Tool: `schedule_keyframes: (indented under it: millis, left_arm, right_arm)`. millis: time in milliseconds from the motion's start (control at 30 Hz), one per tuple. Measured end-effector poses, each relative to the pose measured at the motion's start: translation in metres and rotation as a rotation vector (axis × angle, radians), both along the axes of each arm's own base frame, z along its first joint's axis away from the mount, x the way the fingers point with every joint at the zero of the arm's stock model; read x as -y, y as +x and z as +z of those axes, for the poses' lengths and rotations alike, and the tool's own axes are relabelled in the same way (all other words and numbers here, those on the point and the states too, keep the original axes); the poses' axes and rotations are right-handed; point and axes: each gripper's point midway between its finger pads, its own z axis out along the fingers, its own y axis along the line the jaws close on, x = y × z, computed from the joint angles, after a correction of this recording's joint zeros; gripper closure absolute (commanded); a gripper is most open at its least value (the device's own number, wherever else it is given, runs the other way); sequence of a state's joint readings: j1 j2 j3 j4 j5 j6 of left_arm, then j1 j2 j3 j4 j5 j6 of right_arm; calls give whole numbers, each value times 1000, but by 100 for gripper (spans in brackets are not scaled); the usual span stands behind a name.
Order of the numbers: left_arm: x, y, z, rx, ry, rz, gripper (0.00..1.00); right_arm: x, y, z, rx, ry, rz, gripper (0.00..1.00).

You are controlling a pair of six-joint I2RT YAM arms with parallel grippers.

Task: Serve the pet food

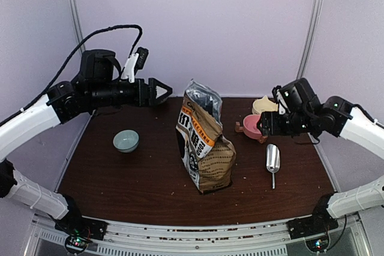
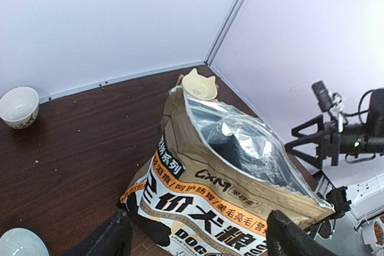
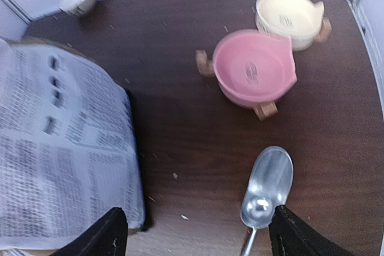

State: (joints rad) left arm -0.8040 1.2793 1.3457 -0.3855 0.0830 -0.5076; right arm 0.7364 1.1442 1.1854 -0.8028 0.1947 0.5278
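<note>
The scoop's thin handle (image 1: 273, 180) (image 3: 248, 243) lies on the tabletop below my right gripper and nearer my base, so the gripper will move down and back onto it.
The brown kraft CXM bag (image 1: 204, 145) stands upright mid-table with its top open, and its foil lining (image 2: 249, 148) shows. The pet food itself is hidden inside. My left gripper (image 1: 161, 92) hovers high, left of the bag's top and apart from it. In the left wrist view that gripper (image 2: 201, 241) is open and the bag (image 2: 222, 196) lies beyond its fingers. My right gripper (image 1: 261, 125) hangs in front of the pink bowl (image 1: 251, 125). It (image 3: 198, 238) is open and empty above bare table, with a metal scoop (image 3: 268, 187) lying by its right finger.
A cream cat-eared bowl (image 1: 264, 106) stands behind the pink bowl (image 3: 252, 67). A pale green bowl (image 1: 126, 141) sits left of the bag. A small white bowl (image 2: 18, 106) rests at the back by the wall. Crumbs dot the front rail (image 1: 180, 230).
</note>
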Motion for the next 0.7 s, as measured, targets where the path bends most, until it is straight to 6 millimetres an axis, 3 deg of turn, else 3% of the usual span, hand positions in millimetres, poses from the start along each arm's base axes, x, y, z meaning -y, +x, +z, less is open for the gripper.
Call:
schedule_keyframes:
  millis: [133, 300, 467, 700]
  left_arm:
    - [-7, -2, -28, -49, -7, 33, 20]
    - [-12, -8, -76, -162, -2, 62, 20]
    - [-11, -11, -86, -216, -31, 71, 20]
    - [-11, -13, -76, -220, -79, 70, 20]
  right_arm:
    - [26, -22, -86, -157, -62, -67, 20]
    - [43, -45, -154, -269, -85, -130, 24]
    - [53, -58, -194, -321, -67, -189, 32]
    - [57, -58, -221, -328, -26, -239, 47]
